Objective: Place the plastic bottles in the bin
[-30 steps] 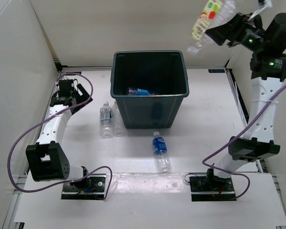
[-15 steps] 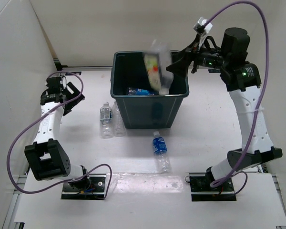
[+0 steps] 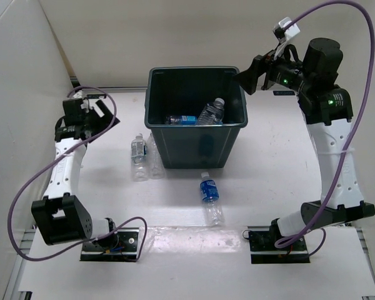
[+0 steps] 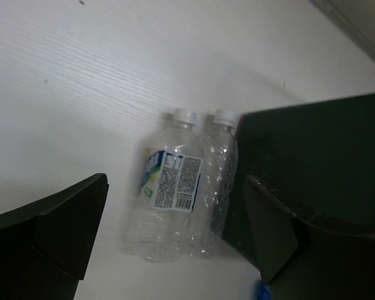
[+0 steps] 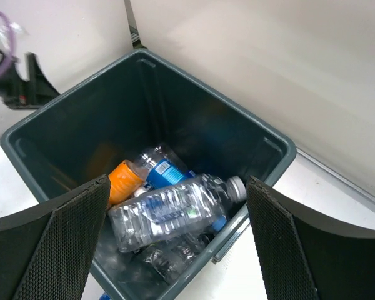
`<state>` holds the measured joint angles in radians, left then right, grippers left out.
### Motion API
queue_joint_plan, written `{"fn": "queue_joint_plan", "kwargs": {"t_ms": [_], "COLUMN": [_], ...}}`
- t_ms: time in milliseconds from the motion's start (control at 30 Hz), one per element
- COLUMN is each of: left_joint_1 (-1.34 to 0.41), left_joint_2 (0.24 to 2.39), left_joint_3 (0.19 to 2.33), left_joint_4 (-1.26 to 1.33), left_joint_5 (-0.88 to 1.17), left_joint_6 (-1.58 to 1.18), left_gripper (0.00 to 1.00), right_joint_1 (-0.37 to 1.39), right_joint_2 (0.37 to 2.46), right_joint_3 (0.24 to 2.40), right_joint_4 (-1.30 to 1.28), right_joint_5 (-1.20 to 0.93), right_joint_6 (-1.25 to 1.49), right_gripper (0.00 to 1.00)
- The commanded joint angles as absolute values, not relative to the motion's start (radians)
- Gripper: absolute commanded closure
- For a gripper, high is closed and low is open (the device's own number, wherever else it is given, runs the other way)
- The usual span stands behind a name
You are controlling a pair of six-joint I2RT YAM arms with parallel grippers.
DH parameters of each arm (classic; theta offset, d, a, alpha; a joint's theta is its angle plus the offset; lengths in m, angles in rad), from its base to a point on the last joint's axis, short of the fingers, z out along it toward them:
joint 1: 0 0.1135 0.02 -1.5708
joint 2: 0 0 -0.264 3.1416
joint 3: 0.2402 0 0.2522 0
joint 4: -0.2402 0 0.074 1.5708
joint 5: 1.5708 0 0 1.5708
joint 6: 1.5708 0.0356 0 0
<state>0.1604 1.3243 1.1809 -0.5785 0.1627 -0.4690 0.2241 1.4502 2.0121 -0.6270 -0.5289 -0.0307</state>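
Note:
My left gripper lowers toward the right in the top view onto the label of the outer bottle next, since it lies below and to that side.
The dark teal bin (image 3: 194,149) stands at the back middle of the table. A clear bottle (image 3: 210,112) lies inside it on top of a blue-labelled one (image 3: 181,119). My right gripper (image 3: 253,72) hangs open and empty above the bin's right rim. The right wrist view looks down past that gripper (image 5: 178,187) at the clear bottle (image 5: 169,209) in the bin (image 5: 272,147). Two bottles (image 3: 138,156) (image 3: 155,159) lie against the bin's left side, and a blue-labelled one (image 3: 210,197) lies in front. My left gripper (image 3: 106,114) is open above the pair (image 4: 169,187) (image 4: 215,169).
An orange item (image 5: 125,178) and a blue-labelled bottle (image 5: 165,172) lie deeper in the bin. White walls close in the table on the left and at the back. The bin's wall (image 4: 312,150) fills the right of the left wrist view.
My right arm swung from high at the right down towards the bin and let go of its bottle, which now lies inside. The left arm shifted a little.

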Motion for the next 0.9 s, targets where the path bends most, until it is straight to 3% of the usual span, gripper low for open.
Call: {"fn": "queue_joint_plan", "kwargs": {"t_ms": [0,367,867], "left_joint_1": [0.077,-0.060,-0.074], "left_joint_2": [1.402,1.554,1.683], "left_joint_3": [1.170,1.201,1.256], "left_joint_4": [-0.566,-0.659,-0.742], "left_joint_5": [0.307,0.242,0.215], "left_joint_6": [-0.439,-0.387,-0.394], "left_gripper": [0.00,0.00,0.00], "right_joint_1": [0.232,0.212,0.213], "right_joint_2": [1.420,1.401,1.373], "right_joint_3": [1.997,1.963,1.901], "right_joint_4": [-0.584,-0.655,-0.681], "right_joint_5": [-0.537,-0.578,-0.581], "right_joint_6": [-0.008,-0.008,0.084], "right_gripper": [0.10,0.10,0.10]}}
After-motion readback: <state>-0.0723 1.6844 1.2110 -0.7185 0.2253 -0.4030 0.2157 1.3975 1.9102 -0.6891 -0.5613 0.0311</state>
